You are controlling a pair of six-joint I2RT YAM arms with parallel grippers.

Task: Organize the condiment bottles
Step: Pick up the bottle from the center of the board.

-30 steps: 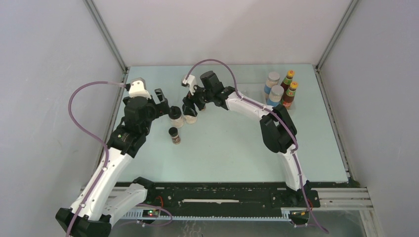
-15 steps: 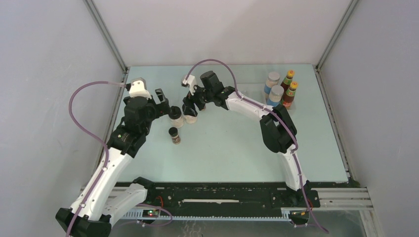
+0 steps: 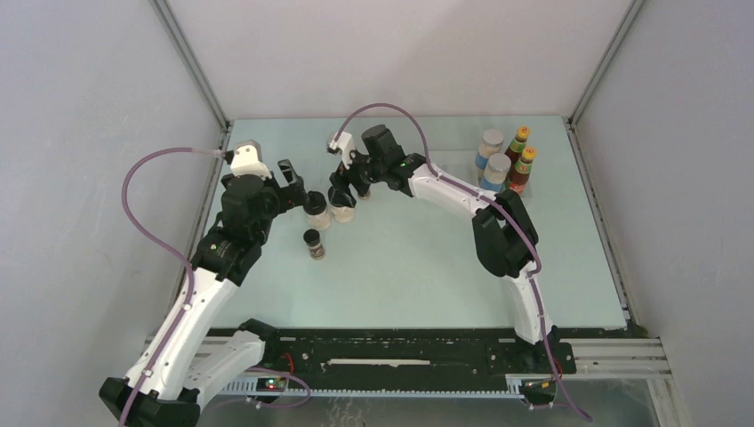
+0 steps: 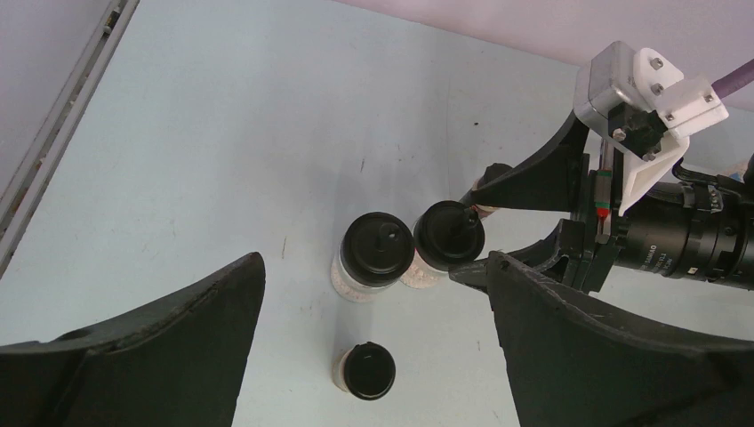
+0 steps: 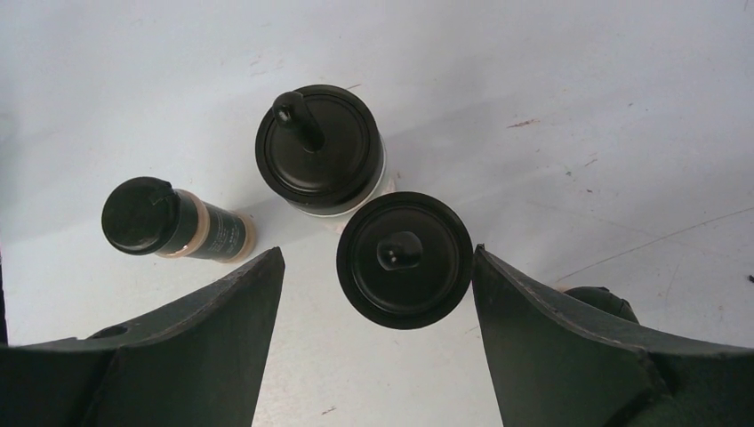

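Note:
The straddled jar's lid (image 5: 405,261) is below and off-centre to the right in the wrist view. My right gripper should move that way next and lower its fingers to close.
Two black-lidded pale jars stand side by side at the table's left middle. My right gripper (image 5: 378,252) is open and straddles one jar (image 5: 405,258) (image 3: 343,210); its right finger is at the lid's edge and a gap shows on the left. The other jar (image 5: 320,147) (image 3: 316,212) stands just past it, under my open left gripper (image 4: 373,267) (image 3: 293,187). A tiny dark jar (image 4: 366,371) (image 3: 312,243) stands in front of them. A dark rounded thing (image 5: 605,302) is mostly hidden behind the right finger.
At the back right stand two grey-lidded blue-labelled jars (image 3: 490,142) (image 3: 496,169) and two slim red bottles with yellow caps (image 3: 519,142) (image 3: 524,169) in a tight group. Grey walls close in the table (image 3: 427,285) on three sides.
The right arm has shifted very slightly. The jars and both grippers' openings look the same.

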